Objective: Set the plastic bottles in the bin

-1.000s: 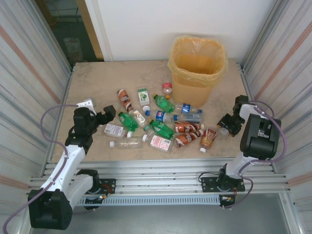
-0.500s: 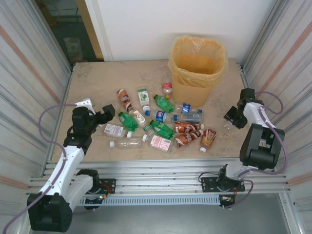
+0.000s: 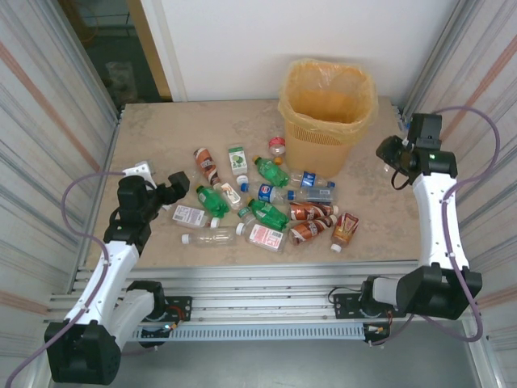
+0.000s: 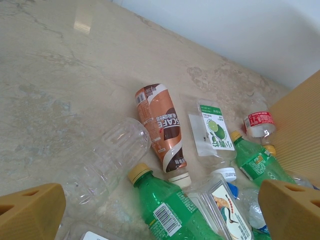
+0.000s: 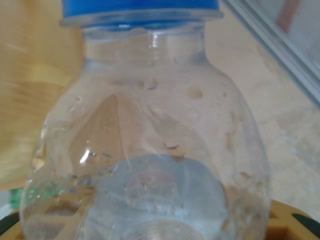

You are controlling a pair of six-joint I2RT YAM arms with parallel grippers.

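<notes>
My right gripper should next carry the clear bottle outward and across over the bin's opening to release it, because the bottle still hangs beside the bin.
Several plastic bottles lie scattered on the table in front of the yellow bin. My right gripper hangs raised just right of the bin, shut on a clear bottle with a blue cap that sits between its yellow fingers. My left gripper stands open low at the left end of the pile. Between its fingers lies a green bottle, with a brown-labelled bottle and a crushed clear bottle just beyond; nothing is gripped.
Metal panels wall in the table on both sides, the right one close to my raised right arm. The bin's lattice side rises at the far right of the left wrist view. Bare tabletop stretches behind the bottles on the left.
My right arm has lifted from table level at the right and swung back toward the bin, carrying the clear bottle. The left gripper has barely shifted and stays open.
</notes>
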